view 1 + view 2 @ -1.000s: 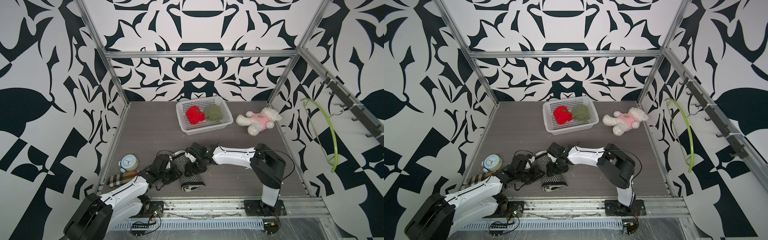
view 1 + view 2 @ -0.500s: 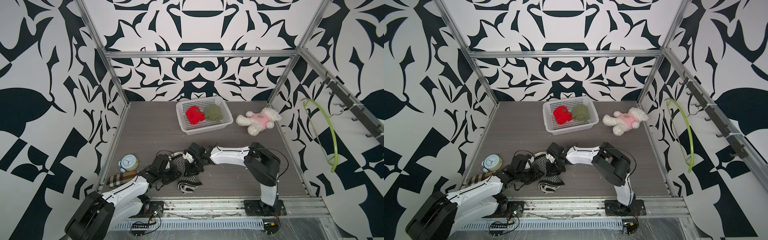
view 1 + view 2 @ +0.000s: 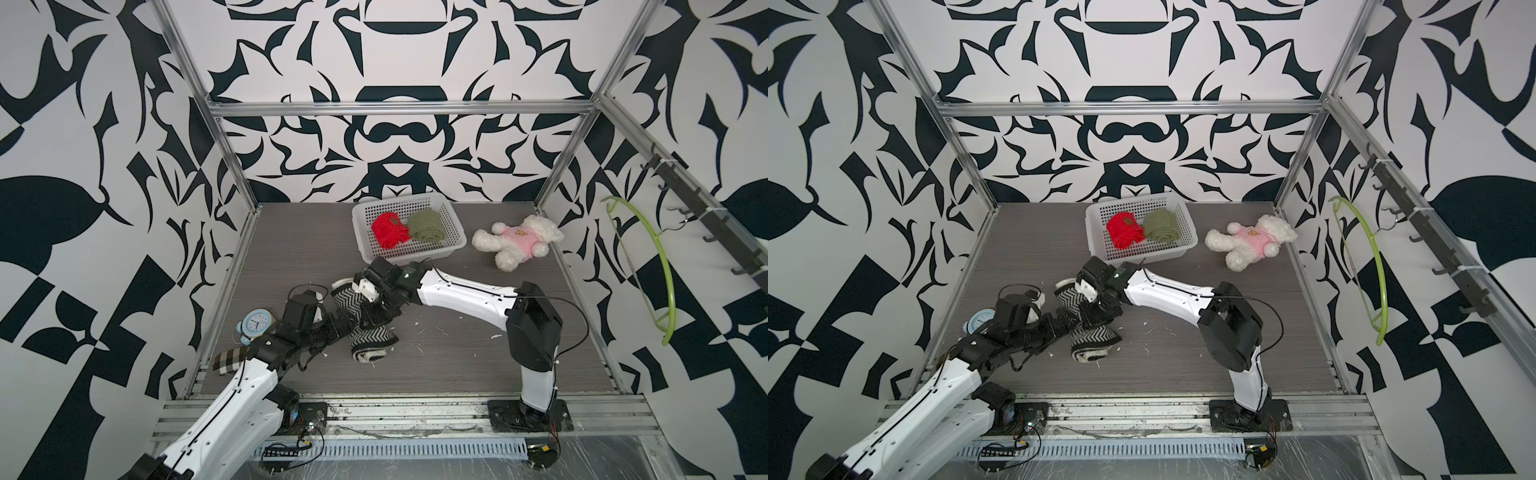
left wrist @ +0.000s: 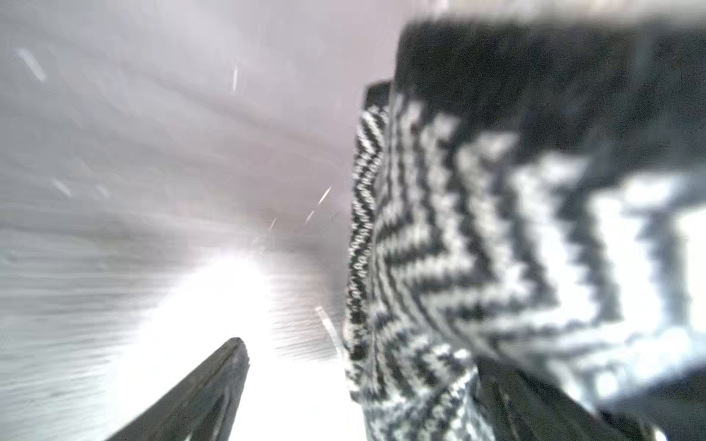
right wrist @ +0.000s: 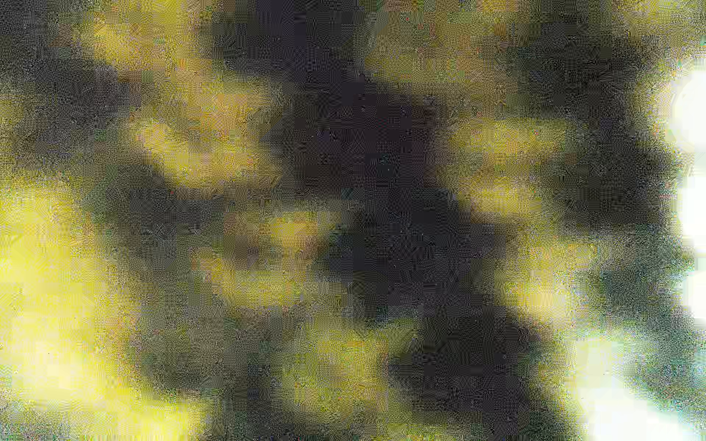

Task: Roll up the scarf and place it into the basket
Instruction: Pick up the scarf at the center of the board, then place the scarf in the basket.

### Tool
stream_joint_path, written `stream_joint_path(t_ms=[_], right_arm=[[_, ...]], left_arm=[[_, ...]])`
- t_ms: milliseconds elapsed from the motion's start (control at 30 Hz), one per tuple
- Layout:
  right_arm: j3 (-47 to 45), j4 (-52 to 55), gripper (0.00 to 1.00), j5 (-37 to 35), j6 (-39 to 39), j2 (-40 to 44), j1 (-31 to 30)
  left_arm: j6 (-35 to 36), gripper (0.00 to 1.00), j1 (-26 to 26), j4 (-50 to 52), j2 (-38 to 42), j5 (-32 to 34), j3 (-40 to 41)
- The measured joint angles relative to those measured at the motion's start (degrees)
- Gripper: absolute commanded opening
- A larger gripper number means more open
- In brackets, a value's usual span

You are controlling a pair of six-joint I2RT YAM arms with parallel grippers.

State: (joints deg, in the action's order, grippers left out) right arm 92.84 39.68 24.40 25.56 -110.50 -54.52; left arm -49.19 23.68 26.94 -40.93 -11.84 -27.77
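The scarf (image 3: pixel 370 338) goes up and outward over the basket in my right gripper next, then down for release in the empty gap beside the red roll.
The black-and-white zigzag scarf (image 3: pixel 370 338) (image 3: pixel 1094 336) is partly rolled above the table's front centre. A loose band of it runs back toward the left. My right gripper (image 3: pixel 380 311) (image 3: pixel 1100 309) is holding the scarf up over the table and looks shut on the fabric. The right wrist view is only blurred cloth. My left gripper (image 3: pixel 338 326) (image 4: pixel 359 355) is open, with the scarf (image 4: pixel 477 229) against one finger. The white basket (image 3: pixel 399 201) (image 3: pixel 1133 198) stands at the back centre.
Inside the basket are a red roll (image 3: pixel 388 230) and a green roll (image 3: pixel 424 225). A plush bear (image 3: pixel 519 243) lies to its right. An alarm clock (image 3: pixel 254 324) and a plaid roll (image 3: pixel 230 359) sit front left. A green hanger (image 3: pixel 660 266) hangs on the right wall.
My left gripper has opened off the scarf. The right gripper has closed into the scarf and shifted slightly left; the scarf has moved a little away from the front edge.
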Motion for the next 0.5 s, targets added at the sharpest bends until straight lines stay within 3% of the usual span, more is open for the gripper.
stream_joint_path(t_ms=[233, 500], right_arm=[[16.44, 5.99, 0.00, 2.93, -5.99, -2.01, 8.39], [44.83, 4.02, 0.00, 3.96, -6.38, -19.98, 21.11]], left_arm=[[2.38, 0.99, -1.88, -0.96, -0.46, -0.04, -5.07], [4.42, 0.99, -2.73, 0.81, -6.23, -1.73, -3.78]])
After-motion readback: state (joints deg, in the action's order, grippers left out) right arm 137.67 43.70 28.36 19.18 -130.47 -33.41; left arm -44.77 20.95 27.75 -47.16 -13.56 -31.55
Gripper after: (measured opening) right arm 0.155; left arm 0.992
